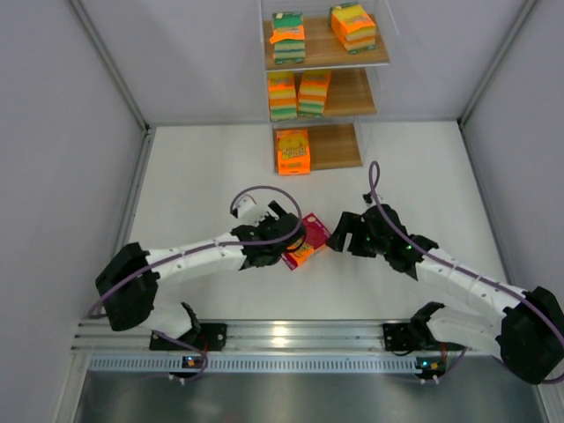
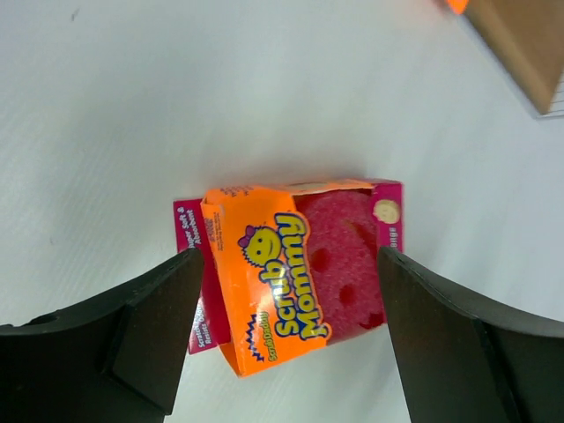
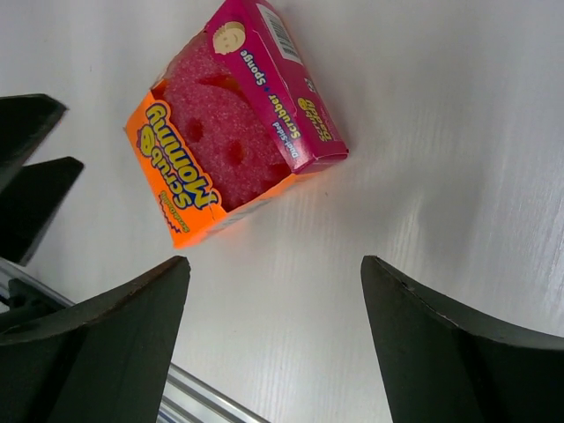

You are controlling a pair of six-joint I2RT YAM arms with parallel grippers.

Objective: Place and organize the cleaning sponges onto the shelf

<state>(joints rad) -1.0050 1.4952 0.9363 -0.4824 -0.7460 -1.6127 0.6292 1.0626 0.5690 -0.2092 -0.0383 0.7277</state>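
Observation:
Next, my right gripper moves outward onto the pack's near long orange edge (image 1: pixel 313 253) (image 3: pixel 251 205) and closes there, because that edge lies just ahead of the open fingers.
A pink-red sponge pack (image 1: pixel 307 238) with an orange sleeve lies on the white table between the two arms. My left gripper (image 1: pixel 289 248) hovers over it, open. In the left wrist view the pack (image 2: pixel 300 264) shows between the spread fingers (image 2: pixel 167 326) of the left gripper (image 2: pixel 291 257), not clamped. My right gripper (image 1: pixel 338 233) stands open just right of it. In the right wrist view the pack (image 3: pixel 233 141) lies ahead of the empty right gripper (image 3: pixel 275 264). The shelf (image 1: pixel 342 55) at the back holds two sponges (image 1: pixel 288 38) on top, two (image 1: pixel 298 94) in the middle and one (image 1: pixel 293 152) at the bottom.
Grey walls close the table on the left, right and back. A metal rail (image 1: pixel 282 339) runs along the near edge by the arm bases. Bare wood shows on the right part of the bottom board (image 1: pixel 339 145). A shelf corner (image 2: pixel 520 44) appears in the left wrist view.

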